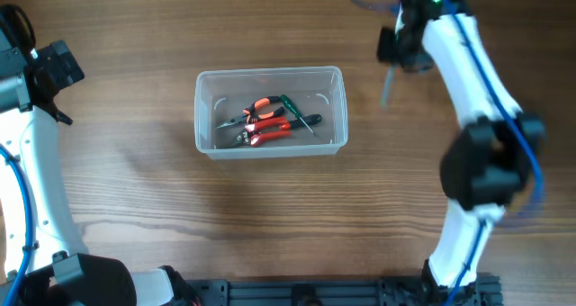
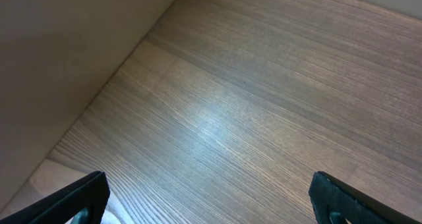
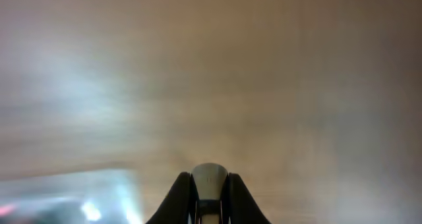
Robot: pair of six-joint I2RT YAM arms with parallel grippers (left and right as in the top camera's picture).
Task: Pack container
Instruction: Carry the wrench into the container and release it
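My right gripper carries the slim tool (image 1: pixel 387 88) to the left in the overhead view next, over the container's heaped tools, then releases it, since it hangs outside.
The clear plastic container (image 1: pixel 206 117) sits at the table's middle. Inside lie red-handled pliers (image 1: pixel 263 126) and a green-handled tool (image 1: pixel 297 110). My right gripper (image 1: pixel 396 54) is above the table, to the right of and behind the container, shut on a slim grey-blue tool (image 1: pixel 387 88) that hangs down from it. In the blurred right wrist view the fingers (image 3: pixel 210 188) pinch the tool's pale rounded end (image 3: pixel 210 174). My left gripper (image 1: pixel 61 72) is at the far left, wide open and empty. In the left wrist view (image 2: pixel 211 201) it is over bare wood.
The wooden tabletop (image 1: pixel 270 216) spreads around the container. A pale wall or edge (image 2: pixel 59 46) runs along the table's left side in the left wrist view. The arm bases stand at the front edge.
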